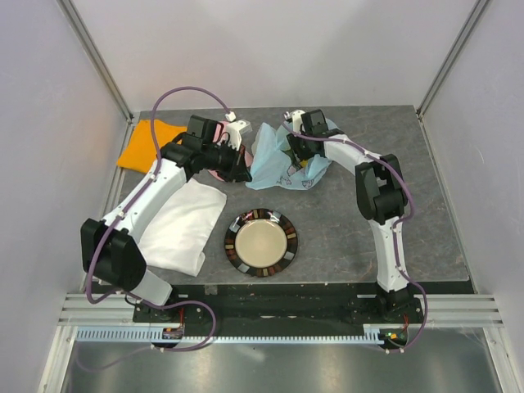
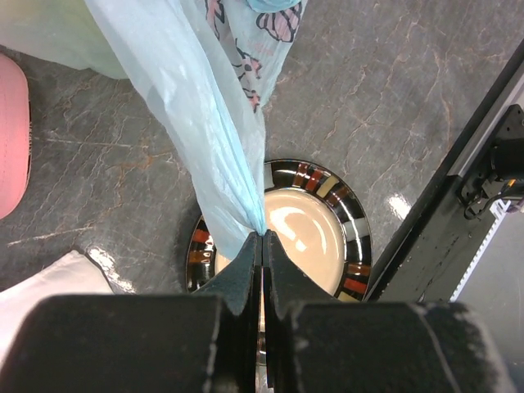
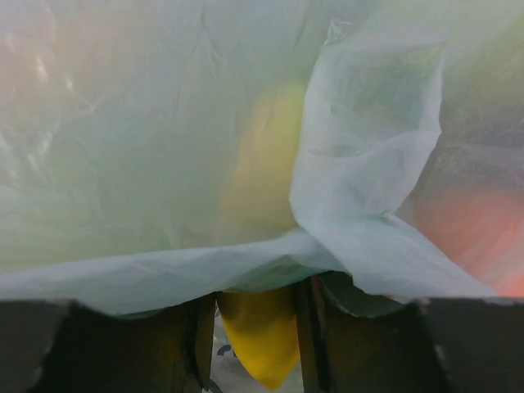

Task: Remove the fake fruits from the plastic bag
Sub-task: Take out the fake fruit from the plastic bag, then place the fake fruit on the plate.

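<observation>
My right gripper lifts from the bag [image 1: 273, 160] next, comes back and down onto the plate and releases the yellow fruit, since the striped-rim plate [image 1: 264, 248] is empty.
The light-blue plastic bag [image 1: 273, 160] with pink cartoon prints lies crumpled at the back middle of the table. My left gripper [image 1: 242, 169] is shut on a stretched edge of the bag [image 2: 221, 147], pinched at the fingertips [image 2: 262, 237]. My right gripper [image 1: 300, 155] reaches into the bag. In the right wrist view its fingers [image 3: 201, 336] close on a yellow fruit [image 3: 260, 344] with a pointed end, and bag film [image 3: 360, 164] drapes over the fingertips. A yellow-green fruit [image 3: 270, 155] and an orange fruit [image 3: 479, 229] show blurred through the film.
A striped-rim plate [image 1: 262, 242] sits in front of the bag, and it shows under the left jaws [image 2: 354, 237]. A white folded cloth [image 1: 184, 225] lies left of it. An orange cloth [image 1: 147, 143] lies at the back left. A pink object [image 2: 10, 131] lies beside the left gripper.
</observation>
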